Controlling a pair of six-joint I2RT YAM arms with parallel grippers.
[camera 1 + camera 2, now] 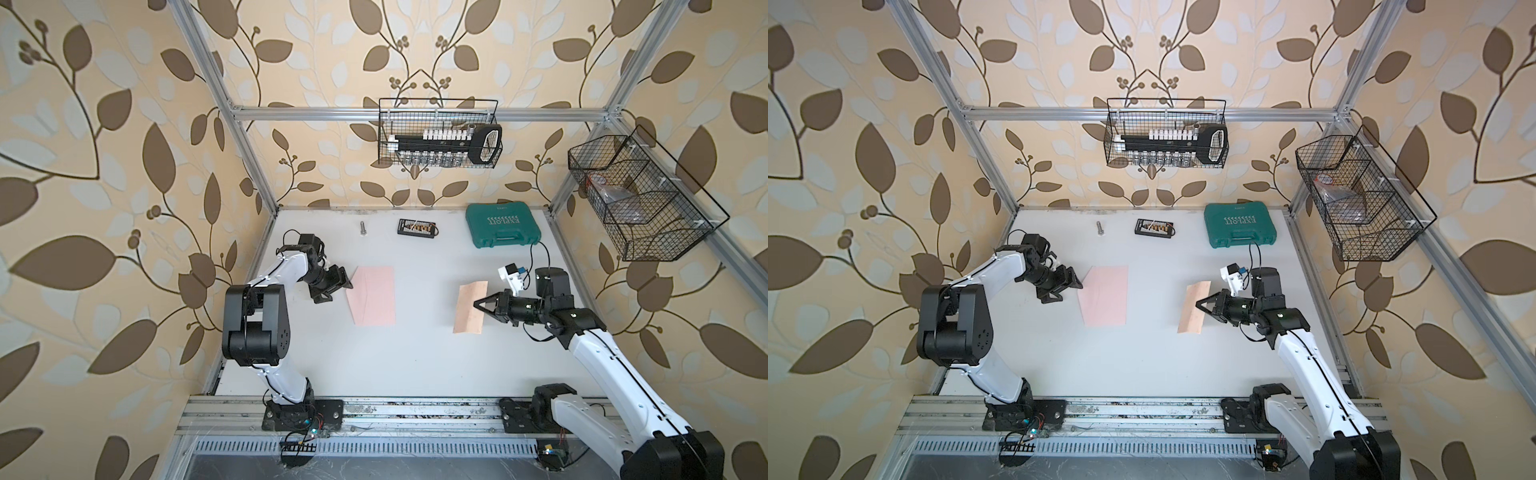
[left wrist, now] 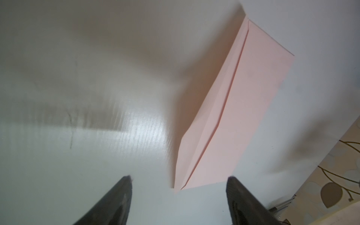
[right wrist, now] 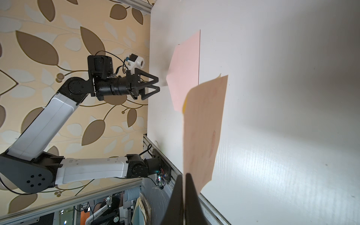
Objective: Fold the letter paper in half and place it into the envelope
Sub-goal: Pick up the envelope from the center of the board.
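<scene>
My left gripper should next ease down to the envelope flap's tip (image 1: 348, 293) (image 2: 183, 138), since it sits lower, just past the fingers, which should straddle the flap's edge standing off the table.
The pale pink envelope (image 1: 372, 296) (image 1: 1104, 296) (image 2: 233, 109) (image 3: 185, 78) lies flat on the white table, its pointed flap turned toward the left arm. My left gripper (image 1: 338, 286) (image 1: 1070, 286) (image 2: 179, 178) (image 3: 158, 84) hangs just left of the flap's tip, open, with nothing between its fingers. To the right, the letter paper (image 1: 467, 309) (image 1: 1191, 309) (image 3: 204, 126) shows as a narrow tan-cream strip, raised and tilted off the table. My right gripper (image 1: 476, 303) (image 1: 1198, 302) (image 3: 184, 174) is shut on its right edge.
A green tool case (image 1: 503, 226) stands at the back right, with a black bit holder (image 1: 417, 227) and a bolt (image 1: 362, 227) along the back. Wire baskets hang on the back wall (image 1: 440, 133) and on the right frame (image 1: 640, 199). A metal rail (image 1: 395, 415) runs along the front.
</scene>
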